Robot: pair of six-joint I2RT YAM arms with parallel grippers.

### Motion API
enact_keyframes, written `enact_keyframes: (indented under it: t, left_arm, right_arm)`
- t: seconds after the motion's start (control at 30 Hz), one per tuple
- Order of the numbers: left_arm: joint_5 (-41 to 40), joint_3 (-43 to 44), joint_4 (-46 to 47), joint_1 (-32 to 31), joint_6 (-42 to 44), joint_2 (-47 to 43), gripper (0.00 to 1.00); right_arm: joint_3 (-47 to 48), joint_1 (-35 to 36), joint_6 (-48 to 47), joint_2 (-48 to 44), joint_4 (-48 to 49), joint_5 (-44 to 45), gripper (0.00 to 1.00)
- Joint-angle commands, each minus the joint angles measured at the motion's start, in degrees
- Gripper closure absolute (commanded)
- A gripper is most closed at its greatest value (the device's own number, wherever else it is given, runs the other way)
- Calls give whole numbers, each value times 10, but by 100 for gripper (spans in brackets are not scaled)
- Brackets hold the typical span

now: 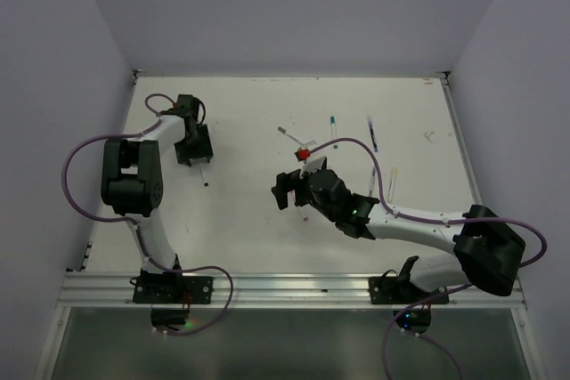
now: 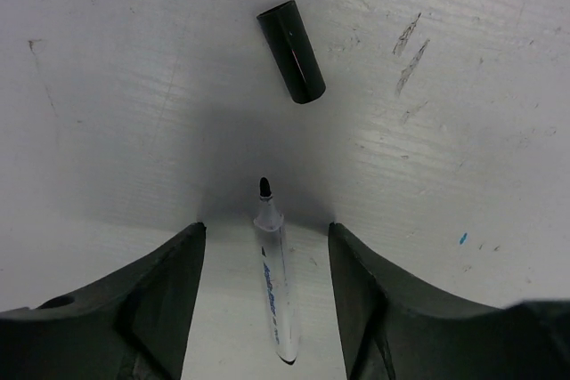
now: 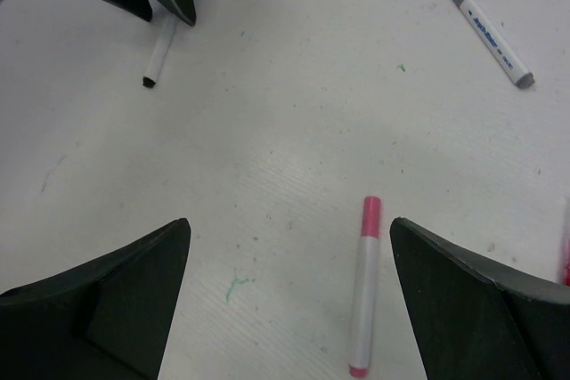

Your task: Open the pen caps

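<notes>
My right gripper will go down and move toward the capped pen next, with a finger on each side of its white body away from the pink cap, because the capped pen is closer to one finger.
My left gripper is open, low over the table, its fingers either side of a white pen whose black tip is bare. The pen lies loose on the table. Its black cap lies apart, beyond the tip. My right gripper is open and empty above a white pen with a pink cap. That pen lies capped, close to the right finger. A pen with a grey cap lies farther off. In the top view the left gripper is at the far left and the right gripper mid-table.
More pens lie at the back right: one with a green cap, a dark blue one and two pale ones. A small red cable plug sits on my right arm. Walls close in the table on three sides.
</notes>
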Motion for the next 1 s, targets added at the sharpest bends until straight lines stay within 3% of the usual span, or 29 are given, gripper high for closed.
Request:
enact_keyframes:
  t: [0.0,0.13,0.27,0.63,0.9,0.97]
  left_arm:
    - [4,8,-20,0,5,-38,38]
    - [11,-9,-18,1,0,-120,25]
    - [28,-40,2,1,-5,-214,0]
    - [84,-212,146,1,-1,-532,0]
    - [134,-254,182,0,5,-608,0]
    - [163,-258,190,0,3,-609,0]
  right_arm:
    - [34,-2,5,-3,-67,24,2]
    - [85,-6,21,39,-181,43,4]
    - [108,-13,44,80,-273,41,9]
    - [152,-40,43,172,-336,-10,40]
    - [176,-40,38,215,-348,-36,57]
    - [178,-39,39,221,-352,-42,68]
